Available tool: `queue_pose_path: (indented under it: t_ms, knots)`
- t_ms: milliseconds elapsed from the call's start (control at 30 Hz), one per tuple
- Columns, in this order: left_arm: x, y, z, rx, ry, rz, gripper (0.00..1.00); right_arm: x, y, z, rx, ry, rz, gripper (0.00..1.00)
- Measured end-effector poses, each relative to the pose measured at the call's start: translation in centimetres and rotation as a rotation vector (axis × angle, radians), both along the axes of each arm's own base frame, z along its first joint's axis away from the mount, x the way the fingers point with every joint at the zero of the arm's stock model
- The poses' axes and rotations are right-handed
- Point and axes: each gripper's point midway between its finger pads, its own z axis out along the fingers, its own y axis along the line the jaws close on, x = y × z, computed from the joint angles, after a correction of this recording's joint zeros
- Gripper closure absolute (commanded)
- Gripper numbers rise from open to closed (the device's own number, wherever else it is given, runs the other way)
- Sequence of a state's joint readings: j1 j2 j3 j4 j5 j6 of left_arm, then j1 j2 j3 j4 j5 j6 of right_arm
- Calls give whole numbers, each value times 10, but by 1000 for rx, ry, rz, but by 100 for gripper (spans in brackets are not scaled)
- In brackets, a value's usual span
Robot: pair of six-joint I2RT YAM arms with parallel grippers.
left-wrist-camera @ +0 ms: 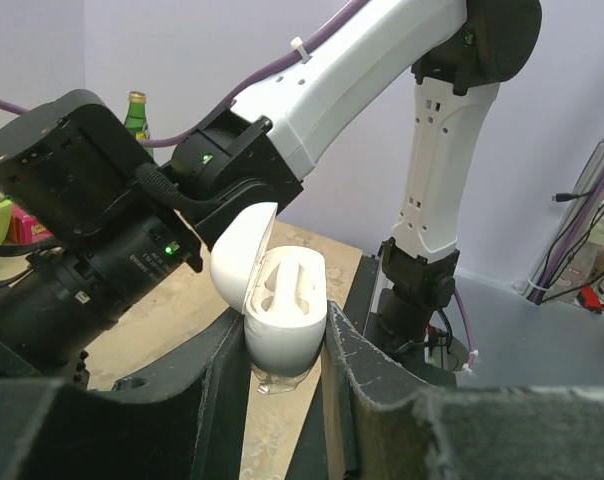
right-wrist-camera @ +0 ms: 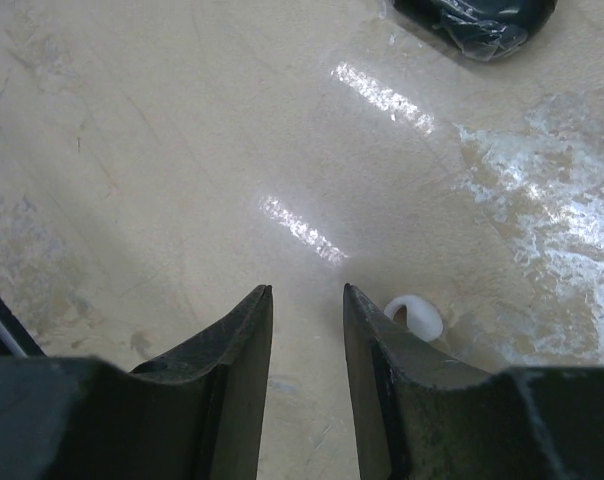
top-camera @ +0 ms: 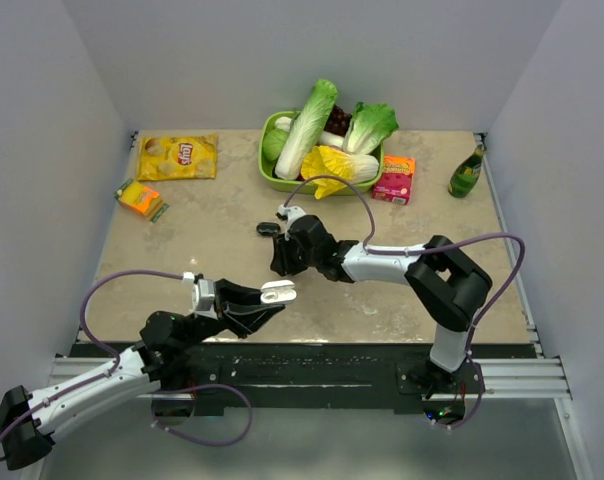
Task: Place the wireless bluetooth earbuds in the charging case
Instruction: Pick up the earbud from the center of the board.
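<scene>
The robot's right gripper will next move low over the table, toward the right in the top view, onto the white earbud, because the earbud is just outside one gripper finger.
My left gripper (top-camera: 273, 296) is shut on the white charging case (top-camera: 279, 292) and holds it above the table's front edge. In the left wrist view the case (left-wrist-camera: 284, 325) sits between my fingers (left-wrist-camera: 217, 380) with its lid (left-wrist-camera: 238, 255) hinged open to the left; both sockets look empty. My right gripper (top-camera: 280, 264) hovers low over the table just beyond the case, jaws a little apart with nothing between them (right-wrist-camera: 307, 300). One white earbud (right-wrist-camera: 418, 317) lies on the table just outside the right finger. I see no second earbud.
A small black object (top-camera: 268, 228) lies on the table just beyond the right gripper, also in the right wrist view (right-wrist-camera: 477, 18). At the back stand a green basket (top-camera: 266, 168) of vegetables, a yellow chip bag (top-camera: 178, 156), a pink box (top-camera: 394, 179), a green bottle (top-camera: 467, 172) and an orange packet (top-camera: 140, 198).
</scene>
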State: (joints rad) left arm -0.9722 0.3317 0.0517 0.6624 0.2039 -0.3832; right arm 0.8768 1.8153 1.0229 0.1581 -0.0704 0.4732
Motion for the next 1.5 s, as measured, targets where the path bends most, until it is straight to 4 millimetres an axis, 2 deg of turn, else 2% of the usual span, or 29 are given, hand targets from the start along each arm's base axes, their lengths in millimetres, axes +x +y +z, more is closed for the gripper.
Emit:
queue_pose_path:
  t_ms: [200,400,933,1500]
  knots:
    - [0,0,0,-1,0,2,100,3,-4,-17,-48,18,-22,63]
    - [0,0,0,-1,1,3,100,1,-12,-26,-78,24,-39,63]
    - [1,0,-1,3,4,3,100,4,-28,-24,-114,-14,-104,63]
    - [1,-2,-4,13,10,-2,100,11,-50,-23,-169,-54,-186,72]
